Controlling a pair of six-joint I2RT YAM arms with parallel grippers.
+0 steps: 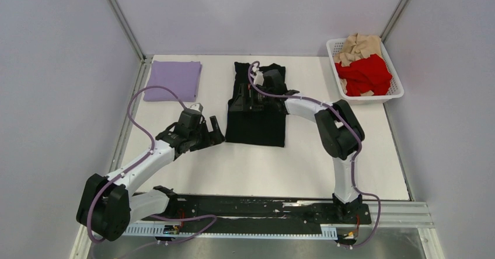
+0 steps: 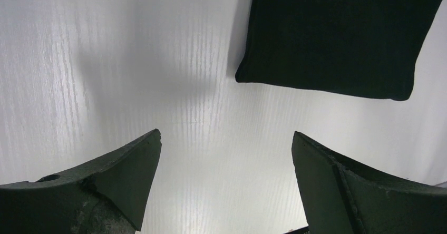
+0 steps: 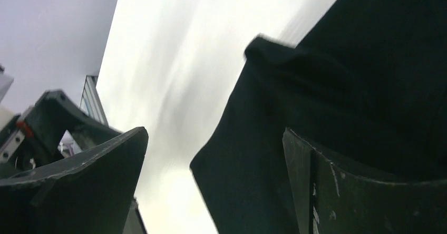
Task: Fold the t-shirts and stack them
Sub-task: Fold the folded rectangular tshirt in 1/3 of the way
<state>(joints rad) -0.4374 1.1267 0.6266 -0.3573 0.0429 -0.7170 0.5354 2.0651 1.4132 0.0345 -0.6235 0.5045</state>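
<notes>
The left gripper moves down to the near corner (image 1: 228, 139) (image 2: 244, 75) of the black t-shirt next, since its open fingers span only bare table.
A large black t-shirt (image 1: 257, 125) lies partly folded in the middle of the table. My right gripper (image 1: 241, 101) hovers over its left half, jaws open, with the shirt's left edge (image 3: 295, 118) below and between the fingers (image 3: 95, 176). My left gripper (image 1: 216, 130) is open and empty just left of the shirt's near-left corner (image 2: 332, 33), over bare table, fingers (image 2: 121, 181) wide apart. A folded lavender t-shirt (image 1: 173, 79) lies at the back left. Red (image 1: 366, 73) and tan (image 1: 361, 46) tees sit crumpled in a basket.
The white basket (image 1: 398, 91) stands at the back right. Grey walls and a metal frame post (image 1: 124, 23) bound the table. The left arm (image 3: 47, 118) shows at the left of the right wrist view. A black rail (image 1: 251, 207) runs along the near edge.
</notes>
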